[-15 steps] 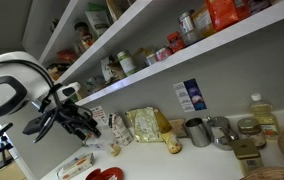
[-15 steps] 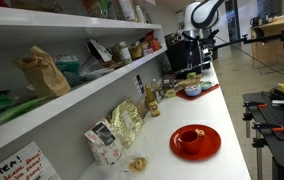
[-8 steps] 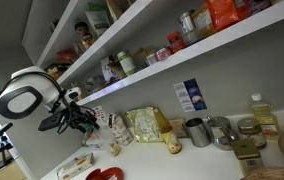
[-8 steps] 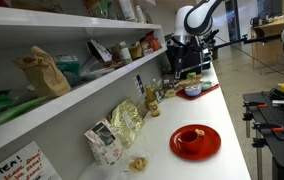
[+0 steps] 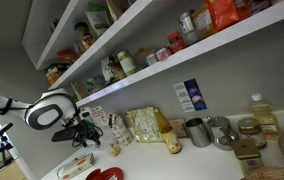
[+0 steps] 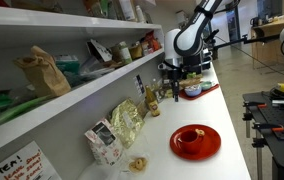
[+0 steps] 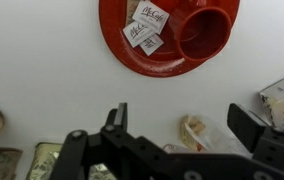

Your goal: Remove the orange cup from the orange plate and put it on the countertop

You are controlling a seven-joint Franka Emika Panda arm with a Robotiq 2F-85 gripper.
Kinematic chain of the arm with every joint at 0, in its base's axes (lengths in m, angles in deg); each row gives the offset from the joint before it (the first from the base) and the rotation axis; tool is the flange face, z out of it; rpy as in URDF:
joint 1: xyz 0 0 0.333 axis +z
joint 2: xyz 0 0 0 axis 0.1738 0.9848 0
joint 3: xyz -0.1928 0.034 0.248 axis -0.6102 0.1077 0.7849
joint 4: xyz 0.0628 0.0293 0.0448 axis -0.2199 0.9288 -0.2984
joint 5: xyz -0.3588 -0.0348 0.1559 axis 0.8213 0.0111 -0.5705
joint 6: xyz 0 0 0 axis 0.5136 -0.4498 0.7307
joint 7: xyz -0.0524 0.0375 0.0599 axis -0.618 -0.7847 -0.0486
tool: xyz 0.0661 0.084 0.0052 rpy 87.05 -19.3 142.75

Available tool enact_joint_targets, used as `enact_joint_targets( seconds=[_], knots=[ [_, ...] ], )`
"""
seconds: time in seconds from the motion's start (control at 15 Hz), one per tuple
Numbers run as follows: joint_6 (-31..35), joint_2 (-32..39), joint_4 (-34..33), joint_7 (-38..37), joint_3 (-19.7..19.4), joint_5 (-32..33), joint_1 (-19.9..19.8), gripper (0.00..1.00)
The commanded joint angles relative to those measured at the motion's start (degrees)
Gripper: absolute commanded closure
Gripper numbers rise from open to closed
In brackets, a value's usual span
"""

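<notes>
The gripper moves over the plate (image 6: 210, 148) next and lowers onto the cup's rim by the sachets, since the cup stands below it, toward the wrist view's top.
The red plate (image 7: 132, 55) lies on the white countertop (image 7: 42, 80) at the top of the wrist view. The red cup (image 7: 204, 33) stands on its right part, next to small white sachets (image 7: 142, 27). Both exterior views show the plate (image 6: 210, 148) (image 5: 104, 174), and the cup (image 6: 191, 137) shows on it in one of them. My gripper (image 7: 182, 125) is open and empty. It hangs above the countertop, short of the plate, over a clear snack bag (image 7: 197, 132). It also shows in both exterior views (image 5: 82, 135) (image 6: 172, 85).
Snack bags (image 6: 125, 122) (image 5: 142, 125) lean against the back wall. Grey metal canisters (image 5: 197, 131) stand further along, and a white flat packet (image 5: 74, 165) lies near the plate. Stocked wall shelves (image 5: 132, 50) hang overhead. A red tray (image 6: 192, 90) sits at the counter's far end.
The arm has swung down and along the counter, bringing the open gripper lower and closer to the plate. The cup and plate have not moved.
</notes>
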Motion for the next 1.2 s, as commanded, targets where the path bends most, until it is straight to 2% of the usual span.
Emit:
enact_joint_targets(
  seconds=[0.0, 0.47, 1.13],
  knots=[
    [-0.2, 6.8, -3.7, 0.1, 3.5, -0.9, -1.4, 0.00],
    [-0.1, 14.8, -6.9, 0.0, 7.6, 0.9, -4.0, 0.00],
    [0.0, 22.6, -9.2, -2.2, 8.5, 5.8, -5.6, 0.00]
  ],
)
